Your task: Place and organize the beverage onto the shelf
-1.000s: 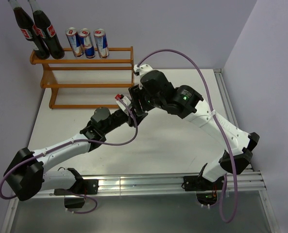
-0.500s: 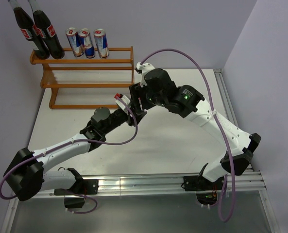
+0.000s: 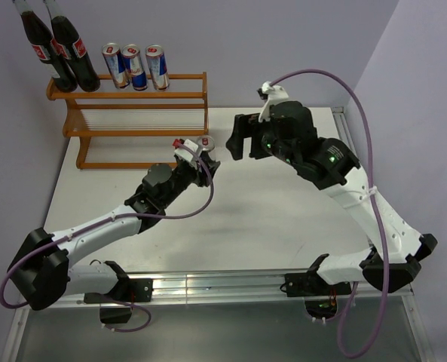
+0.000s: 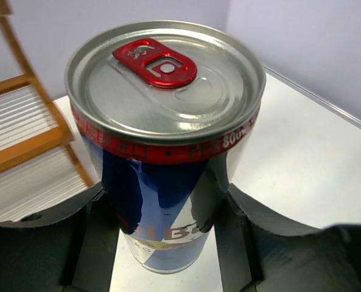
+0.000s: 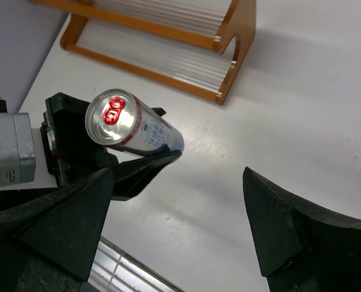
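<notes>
My left gripper will lift the can outward beside the slim cans and let go of it there, because the bare end of the top level (image 3: 185, 84) is above it and outward of it.
The shelf (image 3: 133, 121) stands at the table's far left. Two cola bottles (image 3: 38, 45) and three slim cans (image 3: 136, 66) stand on its top tier. My left gripper (image 3: 200, 154) is shut on the fourth blue-and-silver can (image 3: 205, 145), in front of the shelf's right end. In the left wrist view the can (image 4: 162, 140) sits upright between both fingers (image 4: 235, 231). My right gripper (image 3: 242, 139) is open and empty, just right of the can. In the right wrist view the can (image 5: 131, 131) lies up and left of the open gripper (image 5: 177, 225).
The shelf's lower tiers (image 5: 168, 36) hold nothing. Metal rails (image 3: 231, 283) run along the table's near edge. Purple walls close in behind and to the right. Each arm trails a purple cable (image 3: 359, 98).
My right gripper has let go of the can, opened, and drawn back to the right. My left gripper keeps the can and has moved a little toward the shelf.
</notes>
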